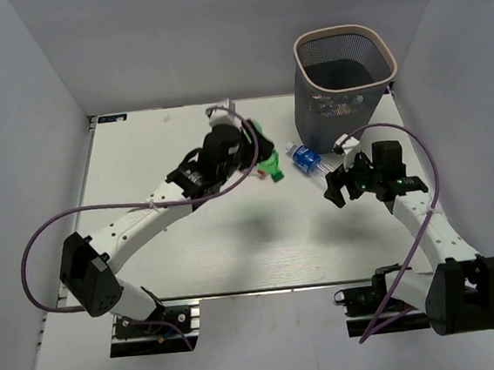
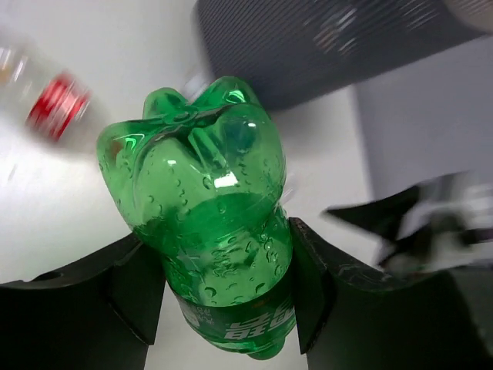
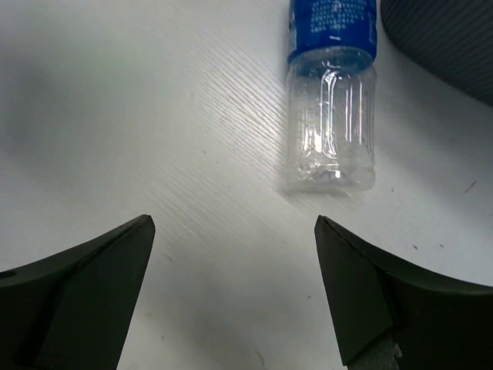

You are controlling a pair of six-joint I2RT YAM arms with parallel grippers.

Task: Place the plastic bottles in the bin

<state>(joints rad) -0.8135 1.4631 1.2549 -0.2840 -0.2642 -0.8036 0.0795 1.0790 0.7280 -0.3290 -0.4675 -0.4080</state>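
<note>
My left gripper rises next and carries the green bottle [image 1: 267,159] outward over the bin's opening [image 1: 340,60] to release it, because the bin's rim stands high above the tabletop.
My left gripper [image 2: 223,297] is shut on a green plastic bottle [image 2: 204,200], whose lobed base points toward the camera. In the top view the green bottle [image 1: 267,159] sticks out of the left gripper [image 1: 255,152] near the table's middle back. A clear bottle with a blue label [image 3: 331,116] lies on the table ahead of my open right gripper [image 3: 231,225], apart from its fingers. From above, this blue-label bottle [image 1: 305,158] lies between the two grippers, near the foot of the bin [image 1: 344,75]; the right gripper [image 1: 341,185] is just to its near right.
A blurred clear bottle with a red label [image 2: 52,102] lies on the table at the upper left of the left wrist view. The bin's dark mesh wall [image 3: 447,38] fills the top right corner of the right wrist view. Grey walls enclose the table.
</note>
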